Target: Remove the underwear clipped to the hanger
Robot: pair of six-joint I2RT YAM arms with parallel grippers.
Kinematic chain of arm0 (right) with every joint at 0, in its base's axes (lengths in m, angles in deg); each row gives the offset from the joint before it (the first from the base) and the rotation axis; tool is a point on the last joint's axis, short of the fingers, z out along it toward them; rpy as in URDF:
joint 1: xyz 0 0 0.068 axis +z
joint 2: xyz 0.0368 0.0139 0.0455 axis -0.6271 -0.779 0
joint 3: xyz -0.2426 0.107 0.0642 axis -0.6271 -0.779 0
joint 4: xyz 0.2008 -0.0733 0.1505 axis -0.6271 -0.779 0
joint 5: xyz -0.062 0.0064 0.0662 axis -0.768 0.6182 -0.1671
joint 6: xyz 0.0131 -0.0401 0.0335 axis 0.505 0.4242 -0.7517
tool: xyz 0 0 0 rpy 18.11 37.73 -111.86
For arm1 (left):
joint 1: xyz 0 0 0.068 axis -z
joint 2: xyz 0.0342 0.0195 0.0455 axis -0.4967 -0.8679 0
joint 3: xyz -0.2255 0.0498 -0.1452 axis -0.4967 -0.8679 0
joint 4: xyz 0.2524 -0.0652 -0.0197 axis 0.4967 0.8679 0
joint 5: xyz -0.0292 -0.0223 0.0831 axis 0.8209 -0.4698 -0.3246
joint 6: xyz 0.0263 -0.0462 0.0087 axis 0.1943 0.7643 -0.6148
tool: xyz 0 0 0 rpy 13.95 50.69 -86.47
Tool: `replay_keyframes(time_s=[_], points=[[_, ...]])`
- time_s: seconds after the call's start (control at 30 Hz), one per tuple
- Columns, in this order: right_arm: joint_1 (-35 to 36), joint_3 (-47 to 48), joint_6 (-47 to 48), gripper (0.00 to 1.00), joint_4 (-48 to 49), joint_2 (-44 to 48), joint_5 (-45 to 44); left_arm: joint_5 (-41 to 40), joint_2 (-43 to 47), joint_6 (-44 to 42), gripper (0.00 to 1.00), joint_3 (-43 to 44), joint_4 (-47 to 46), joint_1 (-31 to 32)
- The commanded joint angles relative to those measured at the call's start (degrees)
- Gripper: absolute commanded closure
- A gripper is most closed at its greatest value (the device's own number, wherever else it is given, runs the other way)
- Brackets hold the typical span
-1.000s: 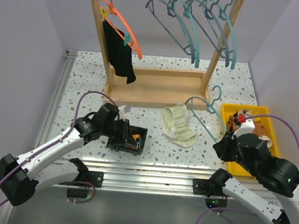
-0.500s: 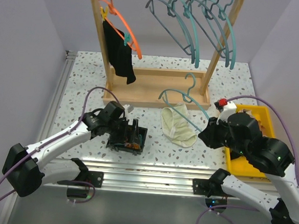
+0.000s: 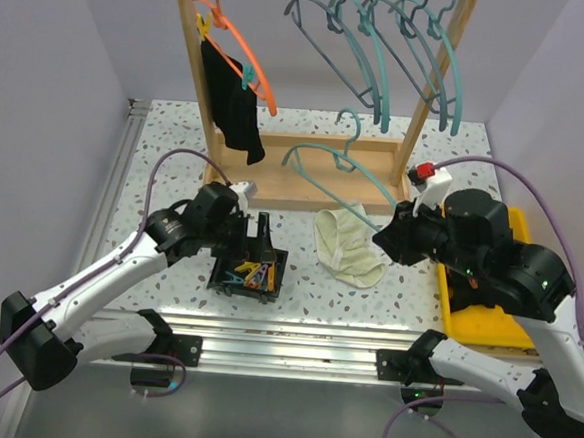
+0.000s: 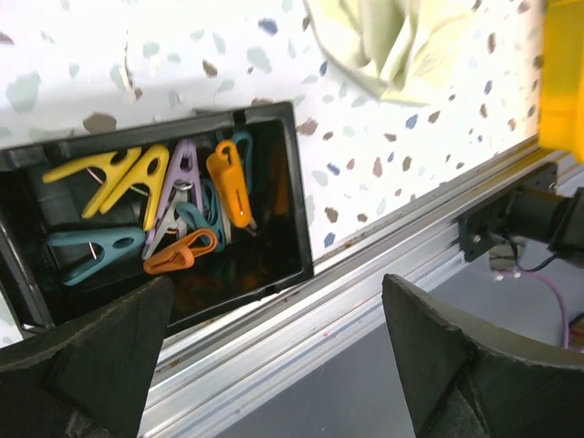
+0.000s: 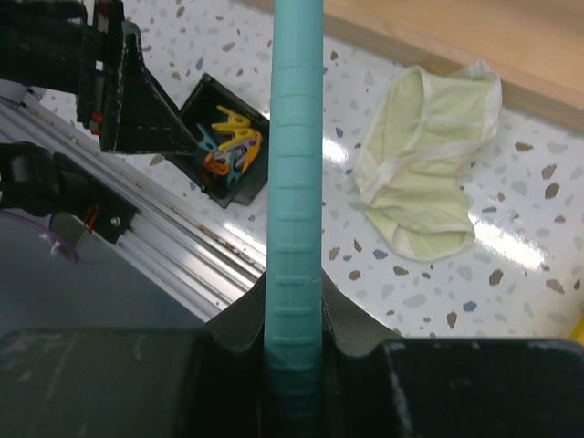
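The wooden bar's bare part lies above and outward of my right gripper, which will rise outward, hook the hanger there and release the hanger's arm.
A cream-white brief (image 3: 348, 245) lies flat on the table in front of the rack; it also shows in the right wrist view as the brief (image 5: 429, 164) and at the top of the left wrist view as the brief (image 4: 383, 46). The black underwear (image 3: 235, 100) hangs from clips on the orange hanger (image 3: 245, 55) at the rail's left end. My right gripper (image 3: 386, 231) is shut on a bare teal hanger (image 3: 340, 172), its bar running straight up between the jaws (image 5: 294, 328). My left gripper (image 3: 261, 239) stands wide open over a black box of clothespins (image 4: 182, 210), nothing between its fingers.
The wooden rack (image 3: 305, 170) stands at the back, with several teal hangers (image 3: 404, 56) on its rail. A yellow bin (image 3: 487, 303) sits under my right arm. The aluminium rail (image 3: 294, 329) marks the table's near edge.
My left gripper has opened and lifted a little above the box. My right arm has carried the teal hanger left and up, from beside the yellow bin to above the cream brief.
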Motion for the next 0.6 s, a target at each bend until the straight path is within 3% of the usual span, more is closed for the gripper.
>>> replay_keyframes(time_s=[0.0, 0.2, 0.57], points=[[0.2, 7.78, 4.51, 1.0, 6.52, -5.04, -1.24, -3.83, 3.08, 0.08, 0.0, 4.22, 0.16, -0.29], [0.2, 18.59, 8.38, 1.0, 11.26, -16.62, -11.09, -5.86, 4.93, 0.52, 0.0, 5.98, 2.62, -0.29], [0.03, 38.87, 12.6, 1.0, 17.95, -34.22, -14.79, -6.65, 9.14, 2.54, 0.0, 5.37, 4.03, -0.29]])
